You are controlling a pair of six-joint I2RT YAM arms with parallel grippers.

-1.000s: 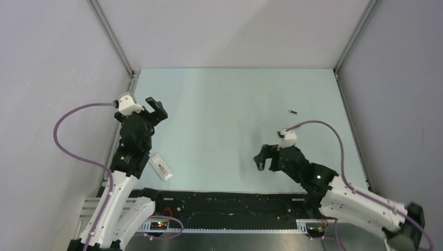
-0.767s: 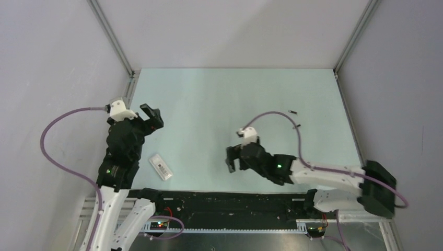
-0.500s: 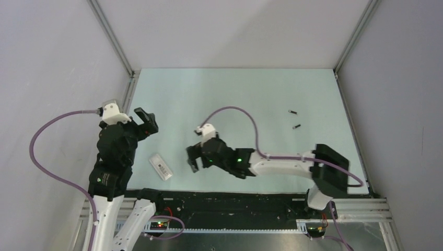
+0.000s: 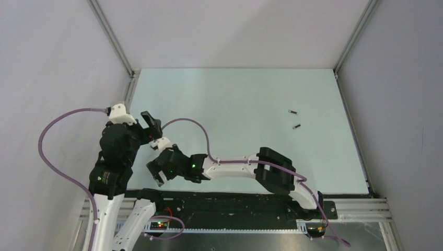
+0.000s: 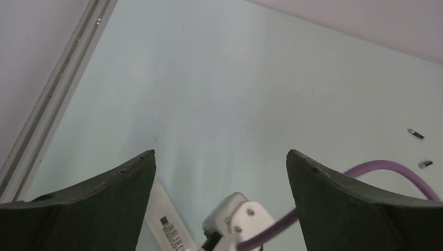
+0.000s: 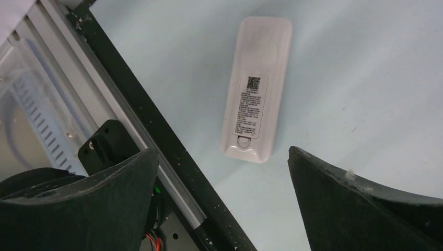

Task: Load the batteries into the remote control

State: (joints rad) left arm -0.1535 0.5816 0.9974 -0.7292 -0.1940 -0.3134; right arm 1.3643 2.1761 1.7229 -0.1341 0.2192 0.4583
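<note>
Next, my right gripper lowers onto the remote's near end, which lies below it, because the narrow white body fits crosswise between the open fingers.
The remote control lies back up on the pale green table near its front left edge, a printed label on its white back. It also shows in the left wrist view; from the top view my right wrist hides it. My right gripper is open and hovers over the remote's near end, touching nothing. My left gripper is open and empty, raised just behind the remote. Two batteries lie far off at the right; they also show in the left wrist view.
A black rail runs along the table's near edge right beside the remote. My right arm and its purple cable stretch across the front of the table. The enclosure's left frame post is close to my left arm.
My right arm has swept from the right side leftward across the table, and its open gripper now hangs over the remote. My left gripper has shifted slightly left and nearer the remote.
</note>
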